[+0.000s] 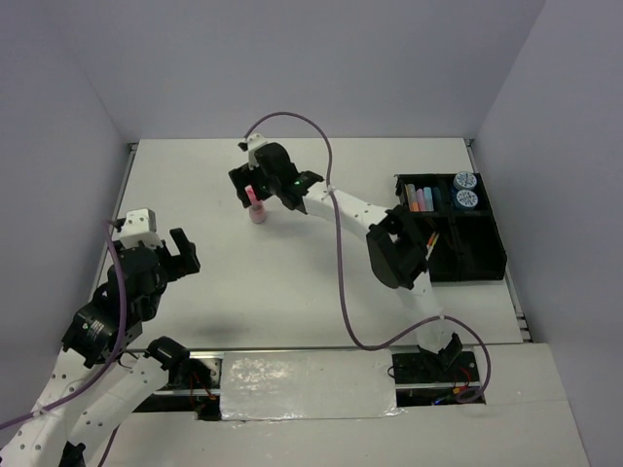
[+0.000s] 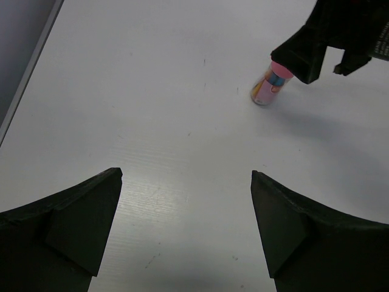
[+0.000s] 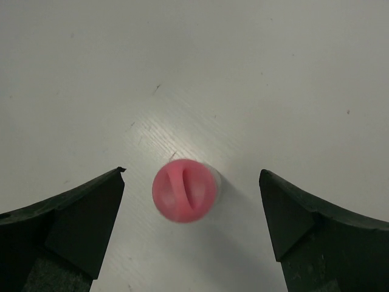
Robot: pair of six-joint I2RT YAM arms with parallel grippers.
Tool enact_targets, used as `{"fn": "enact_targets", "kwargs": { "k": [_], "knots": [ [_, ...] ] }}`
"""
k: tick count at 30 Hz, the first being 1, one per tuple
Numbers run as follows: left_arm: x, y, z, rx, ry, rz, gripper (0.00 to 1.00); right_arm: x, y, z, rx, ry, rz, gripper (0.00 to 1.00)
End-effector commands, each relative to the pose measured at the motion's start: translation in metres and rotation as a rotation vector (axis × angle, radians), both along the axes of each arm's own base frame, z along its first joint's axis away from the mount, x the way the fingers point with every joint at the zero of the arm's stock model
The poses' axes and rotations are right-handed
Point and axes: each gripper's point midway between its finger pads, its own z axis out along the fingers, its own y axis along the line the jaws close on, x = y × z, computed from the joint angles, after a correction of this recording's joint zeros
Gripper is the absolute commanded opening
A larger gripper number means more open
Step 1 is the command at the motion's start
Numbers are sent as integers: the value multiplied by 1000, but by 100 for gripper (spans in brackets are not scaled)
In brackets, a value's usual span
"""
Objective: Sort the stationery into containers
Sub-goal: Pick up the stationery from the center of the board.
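Note:
I will next lower my open right gripper onto the bottle's pink cap (image 1: 250, 193) (image 3: 184, 190) and close it there, because the cap is still below the gap between its two spread fingers.
A pink bottle (image 1: 256, 208) stands upright on the white table, left of centre at the back. My right gripper (image 1: 250, 187) hangs open straight above it; in the right wrist view its pink cap (image 3: 184, 190) sits between the two fingers, touching neither. The bottle also shows in the left wrist view (image 2: 271, 83), under the right gripper's black tip. My left gripper (image 1: 182, 255) is open and empty at the near left. The black organiser tray (image 1: 484, 255) at the right edge holds two round patterned-lid tubs (image 1: 466, 190), short markers (image 1: 420, 197) and thin pens (image 1: 431, 241).
Grey walls enclose the table on the left, back and right. A purple cable (image 1: 336, 243) loops over the right arm. The table's left rim (image 2: 30, 64) shows in the left wrist view.

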Motion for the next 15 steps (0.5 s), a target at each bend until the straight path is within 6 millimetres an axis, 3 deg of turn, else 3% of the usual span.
{"fn": "enact_targets", "kwargs": {
  "k": [1, 2, 7, 9, 15],
  "knots": [
    [5, -6, 6, 1, -28, -29, 99, 8, 8, 10, -54, 2, 42, 100],
    [5, -6, 6, 2, -27, -29, 99, 9, 7, -7, -93, 18, 33, 100],
    [5, -6, 7, 0, -30, -34, 99, 7, 8, -26, -116, 28, 27, 96],
    [5, -6, 7, 2, -29, -34, 99, 2, 7, -38, -127, 53, 36, 88],
    [6, -7, 6, 3, -29, -39, 99, -12, 16, -42, -104, 47, 84, 59]
  ]
}}
